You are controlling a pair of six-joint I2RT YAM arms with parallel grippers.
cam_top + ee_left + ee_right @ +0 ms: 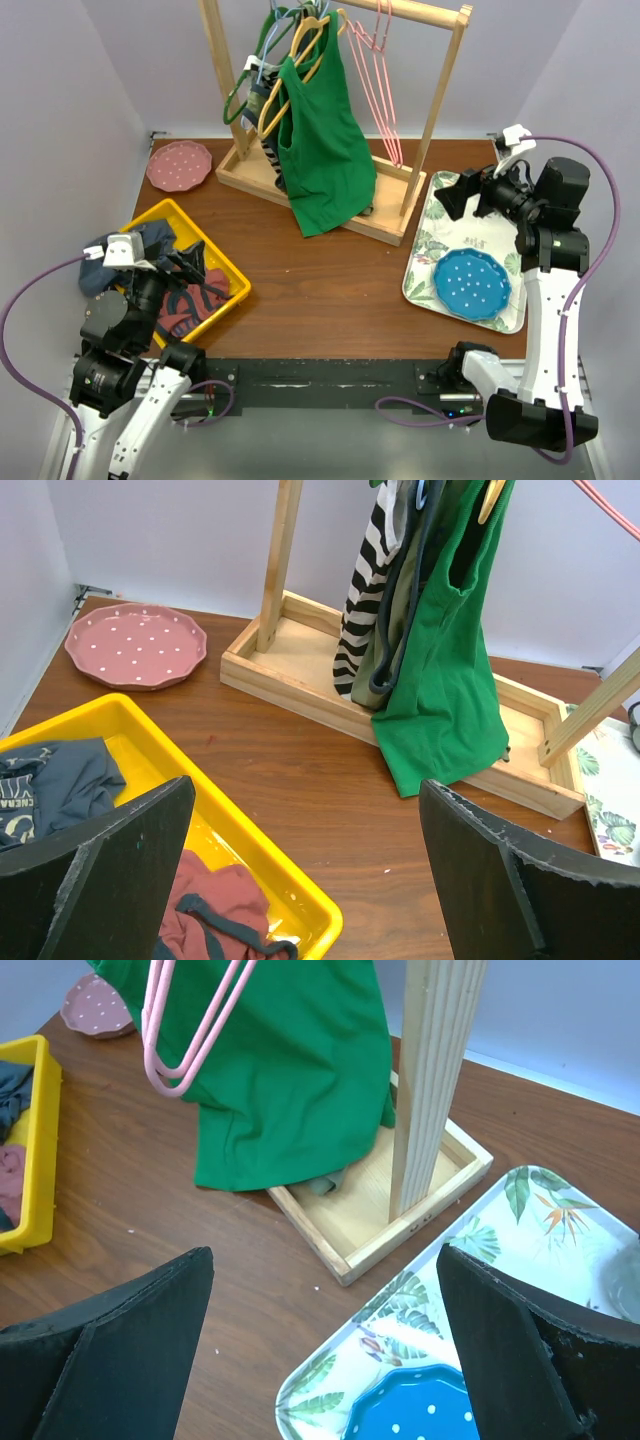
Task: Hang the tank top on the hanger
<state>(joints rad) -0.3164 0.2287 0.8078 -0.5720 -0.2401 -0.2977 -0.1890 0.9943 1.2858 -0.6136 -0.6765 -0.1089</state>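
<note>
The open fingers of my left gripper face bare table. I will turn my left gripper toward the far part of the bin next and lower it onto a fold of the navy tank top (155,238) (76,778).
The dark navy tank top (150,238) lies crumpled in the far-left part of a yellow bin (215,252), and shows in the left wrist view as slate-blue cloth (65,780). The pink wire hanger (380,80) hangs from the wooden rack's rail, beside a green top; its lower loop (185,1050) shows in the right wrist view. My left gripper (188,266) hovers over the bin, open and empty (305,785). Over the floral tray, my right gripper (455,192) points toward the rack, also open and empty (325,1252).
A wooden rack (320,190) at the back centre carries a bright green tank top (320,150), a striped garment and yellow and green hangers. Maroon cloth (190,305) also lies in the bin. A pink plate (179,165) sits back left. The floral tray (425,245) holds a blue plate (472,284).
</note>
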